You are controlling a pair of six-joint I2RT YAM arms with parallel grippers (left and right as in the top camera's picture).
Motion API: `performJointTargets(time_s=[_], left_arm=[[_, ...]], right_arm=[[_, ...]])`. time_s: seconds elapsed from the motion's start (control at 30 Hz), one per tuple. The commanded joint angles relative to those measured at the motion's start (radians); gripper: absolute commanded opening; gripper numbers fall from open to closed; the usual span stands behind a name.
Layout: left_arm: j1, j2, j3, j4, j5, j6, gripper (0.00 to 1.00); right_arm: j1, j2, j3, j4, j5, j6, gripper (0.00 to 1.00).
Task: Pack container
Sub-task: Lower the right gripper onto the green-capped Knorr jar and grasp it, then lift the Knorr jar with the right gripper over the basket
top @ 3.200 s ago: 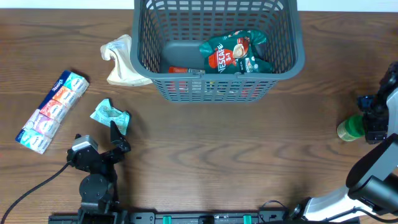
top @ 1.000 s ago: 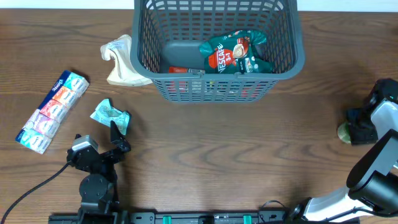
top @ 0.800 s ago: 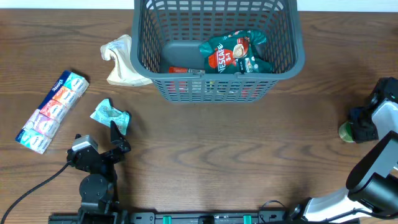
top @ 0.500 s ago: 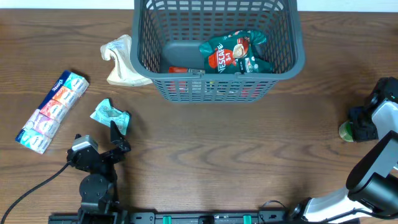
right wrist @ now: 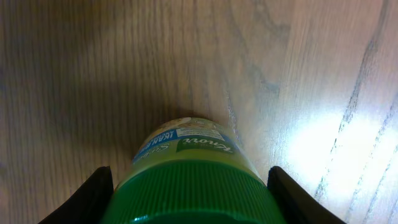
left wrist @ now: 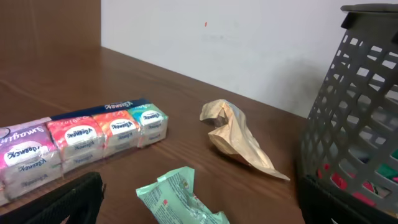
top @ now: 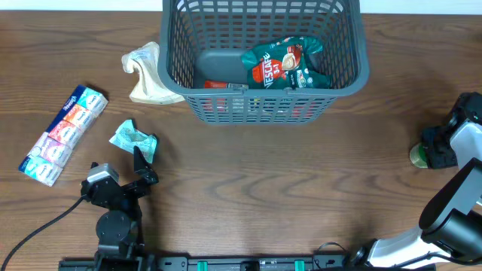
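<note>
My right gripper holds the jar (top: 416, 157) and will next lift it over the basket's rim, because the basket's side is tall. Then it will lower the jar over the Nescafe bag (top: 286, 64) to release it.
The container (top: 362, 69) is a dark grey slotted basket at the table's back; its wall (left wrist: 354, 124) fills the right of the left wrist view. Inside lie a green Nescafe bag (top: 286, 64) and a red item (top: 218, 85). At the far right my right gripper (top: 437, 150) is shut on a green-capped jar (top: 416, 157); in the right wrist view both black fingers press the ribbed lid of the jar (right wrist: 193, 174) inside the right gripper (right wrist: 189, 186). My left gripper (top: 144, 167) stands open, just short of a crumpled mint-green packet (top: 129, 137). The packet (left wrist: 180, 199) lies on the table just beyond the fingertips of the left gripper (left wrist: 199, 208).
A row pack of tissues (top: 64, 134) lies at the far left, also in the left wrist view (left wrist: 74, 134). A beige crumpled pouch (top: 147, 75) rests against the basket's left wall, seen close as the pouch (left wrist: 239, 140).
My right gripper has come down over the jar and its jaws have narrowed onto the green lid. The left arm and the other items have not moved.
</note>
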Motion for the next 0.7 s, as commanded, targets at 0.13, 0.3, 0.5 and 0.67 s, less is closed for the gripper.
performJointTargets(time_s=[0.13,0.3,0.5,0.67], left_arm=[[0.006,-0.006,-0.029,-0.014,-0.006,-0.01,0.98],[0.006,-0.006,-0.029,-0.015,-0.006,-0.01,0.98],[0.006,-0.006,-0.029,-0.014,-0.006,-0.01,0.99],[0.006,-0.006,-0.029,-0.015,-0.006,-0.01,0.99]], right_arm=[[0.054,-0.026,-0.007,0.02,-0.019,-0.029,0.01],[0.093,-0.06,0.015,0.03,-0.018,-0.074,0.01],[0.13,-0.128,0.073,0.025,-0.015,-0.097,0.01],[0.158,-0.196,0.141,0.019,-0.015,-0.154,0.02]])
